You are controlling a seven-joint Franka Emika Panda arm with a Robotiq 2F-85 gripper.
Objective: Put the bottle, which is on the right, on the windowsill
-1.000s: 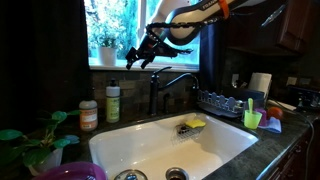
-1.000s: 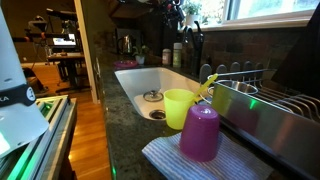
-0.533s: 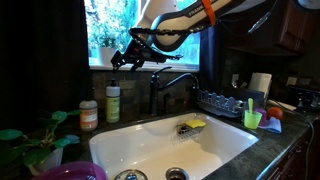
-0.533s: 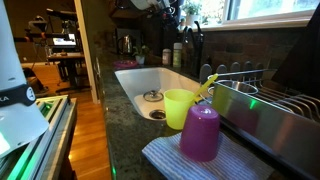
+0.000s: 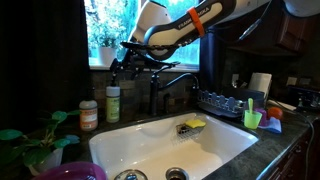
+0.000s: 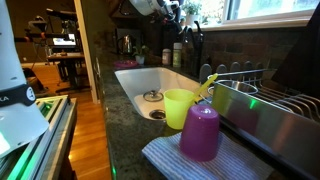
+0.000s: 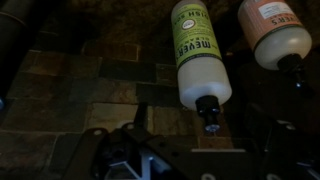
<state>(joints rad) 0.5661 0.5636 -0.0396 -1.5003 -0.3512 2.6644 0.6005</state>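
I need to move my open gripper down next over the bottle's dark cap (image 7: 208,106) below it, because that narrow top points up between the spread fingers.
The bottle (image 5: 113,102), slim with a yellow-green label, stands on the dark counter left of the faucet, beside a shorter orange-labelled jar (image 5: 89,115). In the wrist view the bottle (image 7: 199,55) lies top centre with its dark cap towards the jaws, and the orange-labelled jar (image 7: 274,34) is at its right. My gripper (image 5: 118,64) hangs open and empty above the bottle, in front of the window; its dark fingers (image 7: 200,152) show at the bottom of the wrist view. The pale windowsill (image 5: 172,66) runs under the bright window behind it. The bottle also shows far off in an exterior view (image 6: 178,54).
A white sink (image 5: 225,138) with a dark faucet (image 5: 165,86) fills the middle. A dish rack (image 5: 222,101) stands at the right. A potted plant (image 5: 107,50) is on the windowsill. A leafy plant (image 5: 35,142), a yellow-green cup (image 6: 178,106) and a purple cup (image 6: 200,131) stand near the cameras.
The arm has swung left along the window and dropped a little, bringing the open gripper over the bottle. The bottle and jar have not moved.
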